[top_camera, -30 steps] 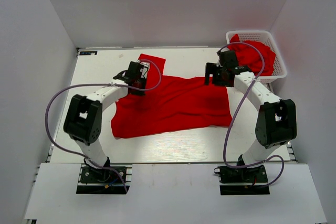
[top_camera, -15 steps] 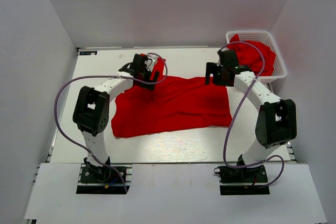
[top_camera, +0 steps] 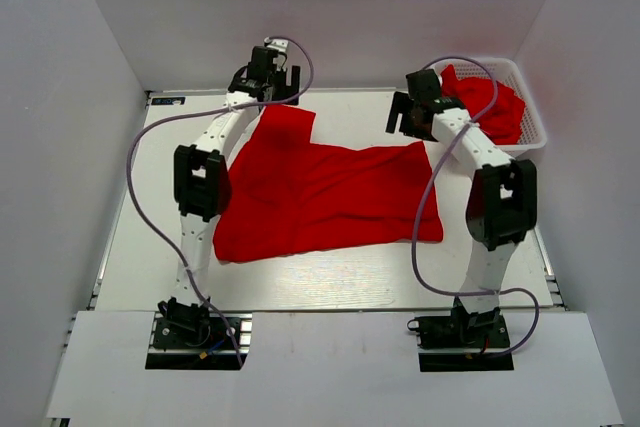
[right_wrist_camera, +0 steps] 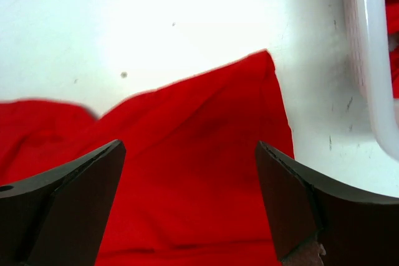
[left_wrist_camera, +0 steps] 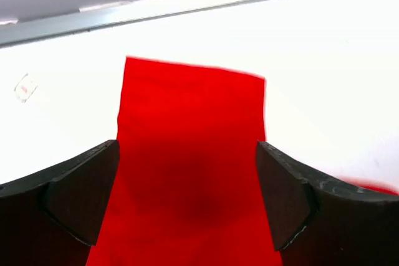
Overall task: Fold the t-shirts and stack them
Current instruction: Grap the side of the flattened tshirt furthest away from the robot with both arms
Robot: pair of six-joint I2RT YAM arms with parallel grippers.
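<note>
The left gripper moves down and to the left in its wrist view onto the sleeve corner farthest from the basket (left_wrist_camera: 129, 63) next, since its fingers straddle the sleeve's middle.
A bright red t-shirt (top_camera: 325, 197) lies spread flat across the middle of the table, one short sleeve (top_camera: 286, 122) pointing to the far edge. My left gripper (top_camera: 270, 80) hovers open above that sleeve's end. In the left wrist view the sleeve (left_wrist_camera: 190, 123) lies flat below the left gripper (left_wrist_camera: 187, 166), with nothing between the fingers. My right gripper (top_camera: 406, 115) hangs open over the shirt's far right corner (right_wrist_camera: 249, 91); the right gripper (right_wrist_camera: 190, 166) is empty. More red t-shirts (top_camera: 495, 107) are heaped in the basket.
A white lattice basket (top_camera: 530, 137) stands at the far right corner; its rim (right_wrist_camera: 368, 48) shows close to the right gripper. White walls enclose the table on three sides. Purple cables loop from both arms.
The left gripper has risen toward the far edge, open and empty; the sleeve still lies flat. The right arm has lifted and moved slightly farther away.
</note>
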